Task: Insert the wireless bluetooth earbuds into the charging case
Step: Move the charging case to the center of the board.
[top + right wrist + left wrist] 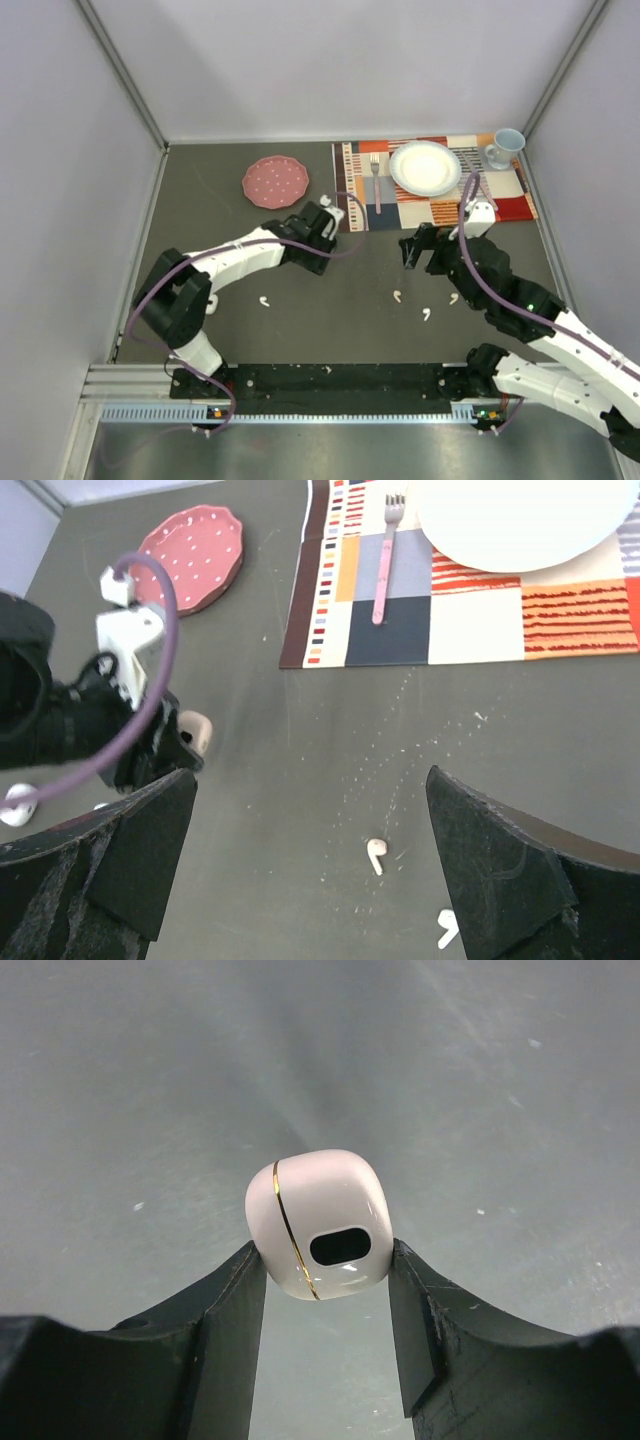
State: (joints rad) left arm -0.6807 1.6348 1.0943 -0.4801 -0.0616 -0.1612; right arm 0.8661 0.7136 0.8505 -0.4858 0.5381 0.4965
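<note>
The tabletop between the loose earbuds is bare, so I should lower my left gripper toward the right in the top view and let go of the case [318, 1222] there.
A pale pink-white charging case [318, 1222] with a thin gold seam and an oval port is pinched at its lower sides between the black fingers of my left gripper [325, 1265]. Its lid is closed. From the right wrist view the case [197, 730] shows at the tip of the left arm. Several white earbuds lie loose on the dark table: one [265, 300] near the left arm, others [397, 296] [426, 314] [454, 298] by the right arm. My right gripper [310, 775] hangs wide open above the table, an earbud [376, 855] below it between the fingers' lines.
A pink dotted plate [275, 182] sits at the back left. A striped placemat [440, 205] at the back right carries a white plate [425, 168], a pink fork [376, 180] and a pale mug [506, 147]. Grey walls close in three sides.
</note>
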